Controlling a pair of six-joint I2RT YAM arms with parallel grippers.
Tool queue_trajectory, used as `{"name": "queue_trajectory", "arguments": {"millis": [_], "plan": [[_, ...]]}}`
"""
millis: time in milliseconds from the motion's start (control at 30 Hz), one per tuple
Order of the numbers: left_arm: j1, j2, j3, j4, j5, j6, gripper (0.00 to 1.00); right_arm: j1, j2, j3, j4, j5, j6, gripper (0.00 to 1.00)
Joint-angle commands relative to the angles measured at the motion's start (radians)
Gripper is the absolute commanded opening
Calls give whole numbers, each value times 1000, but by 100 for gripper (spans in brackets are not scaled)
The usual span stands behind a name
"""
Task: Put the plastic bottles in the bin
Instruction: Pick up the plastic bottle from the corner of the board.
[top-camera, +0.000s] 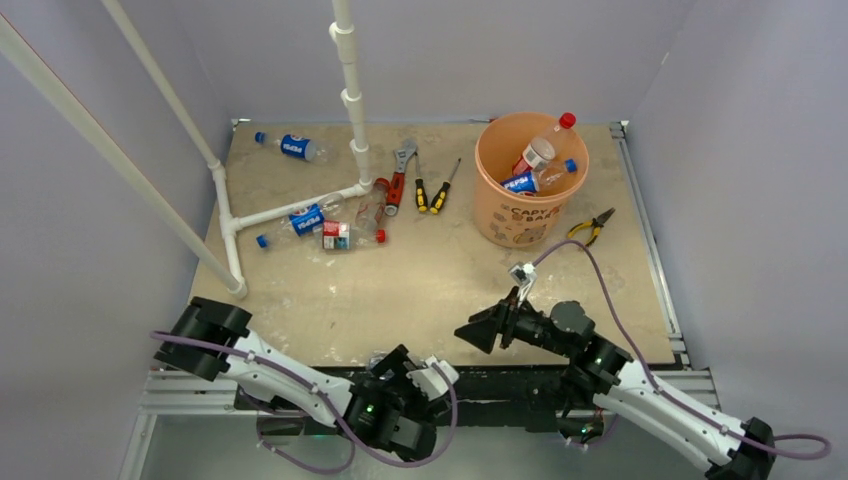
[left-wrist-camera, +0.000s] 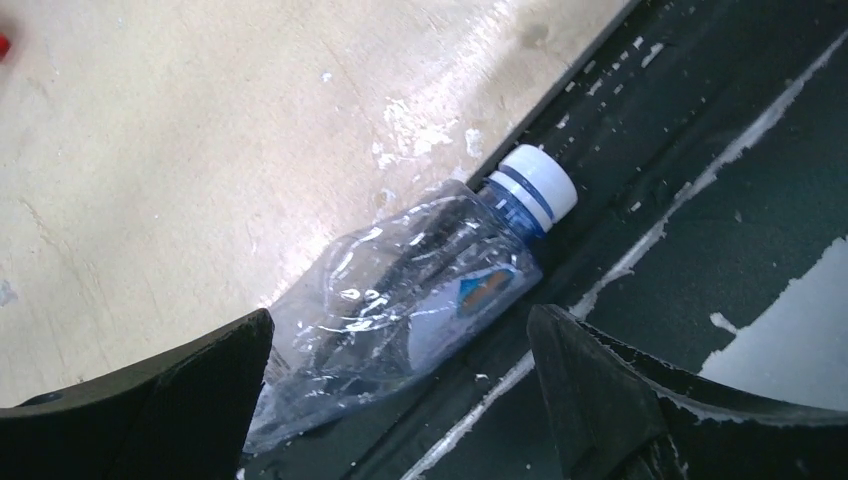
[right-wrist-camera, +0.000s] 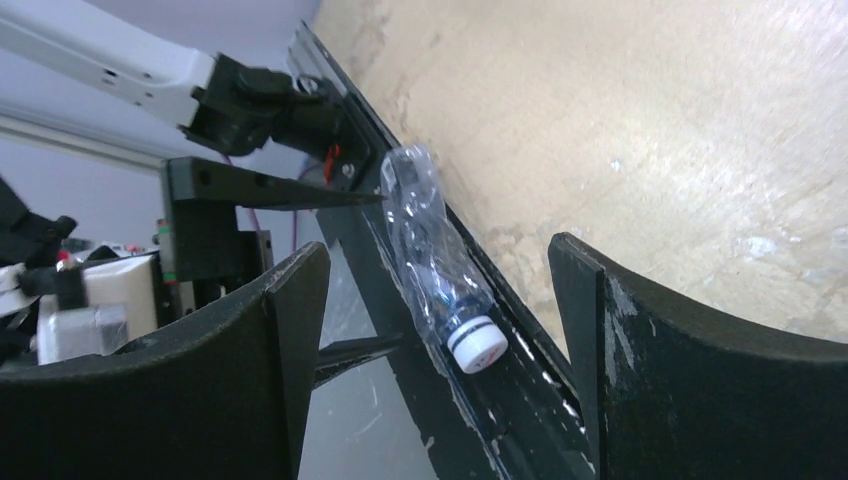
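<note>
The robot's left gripper has to swing outward from the black bar and line up with the bottle's crushed body (top-camera: 377, 361) (left-wrist-camera: 395, 298), because that lies at an angle between the gripper's fingers.
A crushed clear bottle (left-wrist-camera: 420, 300) with a white cap (left-wrist-camera: 540, 182) lies along the table's near edge, against the black rail. My left gripper (left-wrist-camera: 400, 320) is open and straddles its lower body, not touching it. My right gripper (right-wrist-camera: 440, 250) is open too, facing the same bottle (right-wrist-camera: 430, 250) from the cap end (right-wrist-camera: 476, 346), a short way off. The orange bin (top-camera: 520, 215) stands at the back right with several bottles inside, one red-capped (top-camera: 566, 121). Two Pepsi bottles (top-camera: 293, 147) (top-camera: 305, 219) and a red-labelled one (top-camera: 340, 236) lie at the back left.
A white pipe frame (top-camera: 350, 100) rises at the back left, its foot beside the loose bottles. A red-handled wrench (top-camera: 398, 175) and two screwdrivers (top-camera: 432, 192) lie left of the bin, yellow pliers (top-camera: 592, 227) right of it. The black rail (left-wrist-camera: 700, 200) borders the table's near edge.
</note>
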Motion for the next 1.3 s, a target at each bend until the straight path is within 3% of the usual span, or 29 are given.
{"name": "queue_trajectory", "arguments": {"millis": [0,133,400,867,1133,1267], "plan": [[77,-84,-31,50,-23,49,99,7,-126,41,-93,68,7,83],[186,-95,-61,98,115,72,99,7,-163,54,-141,82,7,83],[248,5,-75,199,267,130,93,7,-147,62,-128,91,6,83],[434,56,-30,317,250,225,85,7,-202,101,-216,129,-3,83],[464,130,63,308,198,267,99,7,-254,141,-294,169,-11,83],[481,124,40,330,232,285,99,7,-277,153,-328,183,-21,84]]}}
